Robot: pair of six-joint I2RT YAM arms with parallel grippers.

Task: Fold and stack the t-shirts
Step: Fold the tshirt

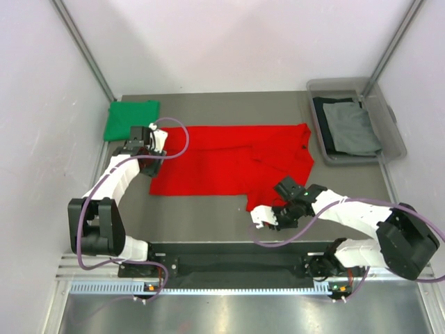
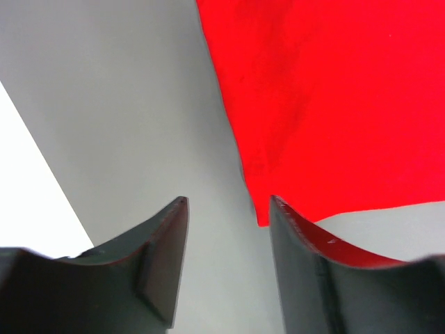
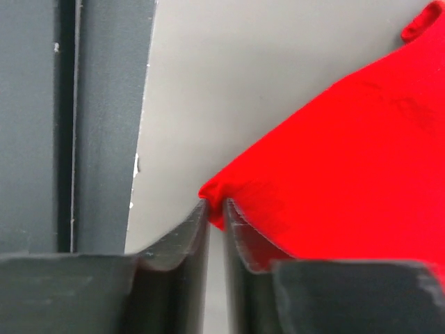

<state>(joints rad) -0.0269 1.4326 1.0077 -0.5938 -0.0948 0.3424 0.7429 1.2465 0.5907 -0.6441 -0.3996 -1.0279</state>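
Next, my left gripper moves down and back to close on the red t-shirt's free near corner (image 1: 152,193) (image 2: 262,217), since that corner lies below and back from it.
A bright red t-shirt (image 1: 229,163) lies in the middle of the table with its far side and sleeve folded in, collar toward the right. My left gripper (image 1: 149,165) hovers at its left edge. In the left wrist view that gripper (image 2: 228,203) is open over bare table, and a corner of the red t-shirt (image 2: 334,104) ends just beside the right fingertip (image 2: 278,209). My right gripper (image 1: 259,214) is at the shirt's near right corner. In the right wrist view its jaws (image 3: 215,205) are pinched on a bunched corner of the red t-shirt (image 3: 348,174). A folded green t-shirt (image 1: 130,119) sits at the back left.
A clear plastic bin (image 1: 389,132) at the back right holds a grey t-shirt (image 1: 353,127) on top of a dark one (image 1: 327,111). The table's dark front rail (image 3: 62,125) runs close beside the right gripper. White walls enclose the table on three sides.
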